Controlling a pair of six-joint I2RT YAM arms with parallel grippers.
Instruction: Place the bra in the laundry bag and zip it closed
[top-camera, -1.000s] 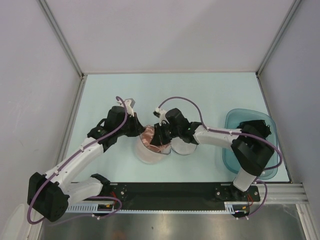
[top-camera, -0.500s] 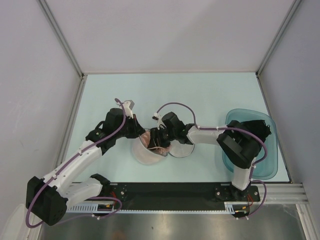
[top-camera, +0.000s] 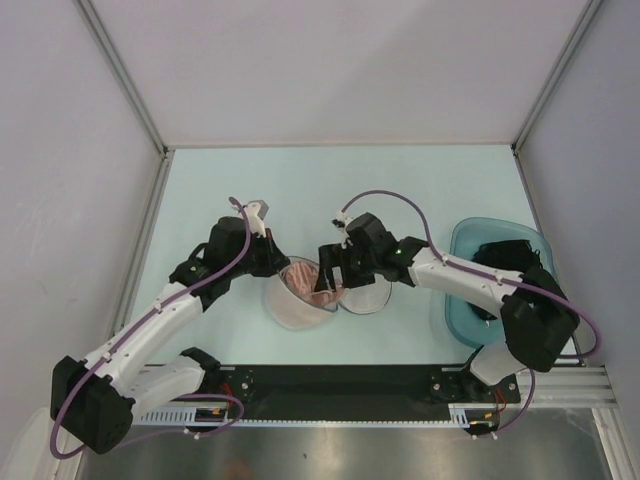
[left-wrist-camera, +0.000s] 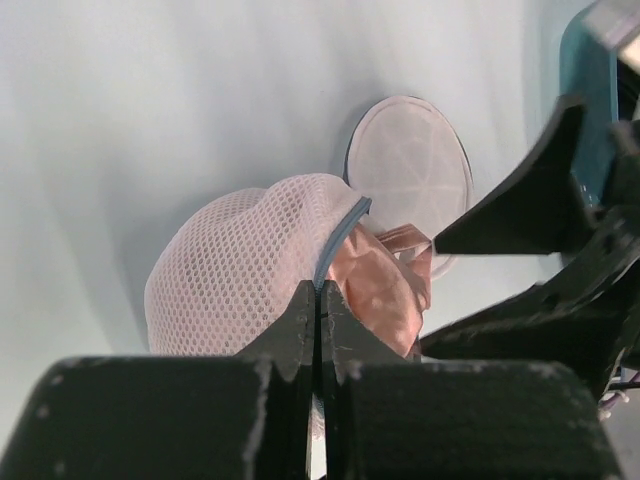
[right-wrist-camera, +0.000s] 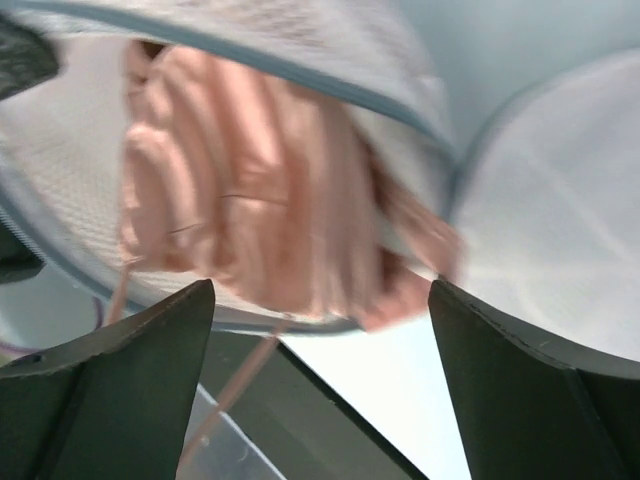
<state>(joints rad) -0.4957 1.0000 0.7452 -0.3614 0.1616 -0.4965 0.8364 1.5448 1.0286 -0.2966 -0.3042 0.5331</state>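
Observation:
My right gripper moves from the bra toward the basin and down onto the flat lid's basin-side zip rim next.
The laundry bag lies open mid-table, a white mesh pod with its second half flat to the right. The salmon-pink bra is bunched inside the raised half, with a thin strap trailing out. My left gripper is shut on the bag's zip rim, holding that half up. In the left wrist view the mesh and bra sit just past the fingers. My right gripper hovers open right of the bra, holding nothing.
A translucent teal basin holding a black garment stands at the right edge of the table. The right arm reaches across in front of it. White walls with metal posts close in the table on three sides.
My right gripper has opened and let go of the bra, then drawn back a little to the right. The bra stays in the bag half. My left gripper holds the rim as before.

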